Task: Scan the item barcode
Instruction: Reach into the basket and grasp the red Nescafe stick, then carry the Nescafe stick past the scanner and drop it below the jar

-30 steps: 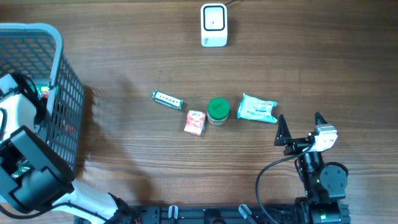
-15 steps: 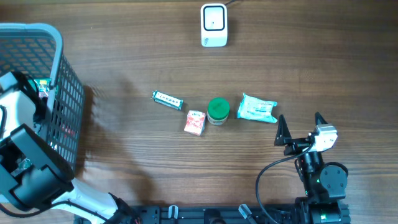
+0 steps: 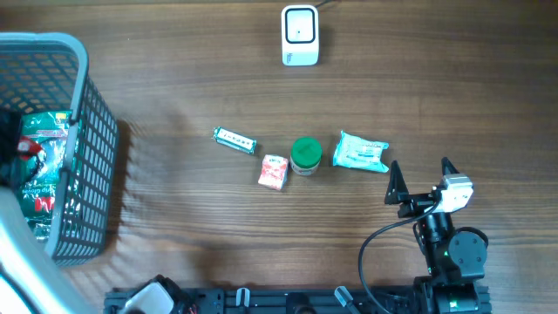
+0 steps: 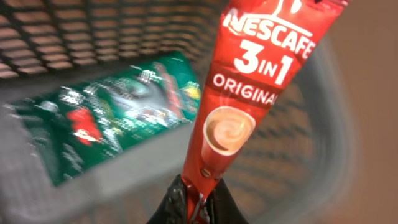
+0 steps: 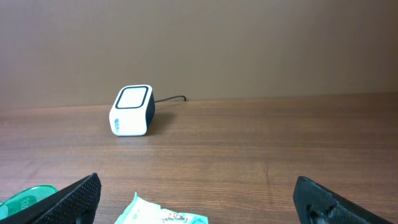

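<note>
I need to carry the sachet to the clear tabletop by the green-lidded jar, to the right of my left gripper in the overhead view, then lower it and release it.
In the left wrist view my left gripper is shut on the bottom end of a red Nescafé 3-in-1 sachet. The sachet stands up from the jaws, above the grey mesh basket. No barcode shows on the side facing the camera. The white barcode scanner stands at the far middle of the table, also seen in the right wrist view. My right gripper rests open near the front right, with nothing between its fingers. From overhead the left arm is only a white blur at the left edge.
A green packet lies inside the basket at the left edge. In a row mid-table lie a small bar, a pink packet, a green-lidded jar and a teal wipes pack.
My left gripper has shut on the sachet and risen out of the basket, uncovering the green packet from overhead. The right arm has not moved.
</note>
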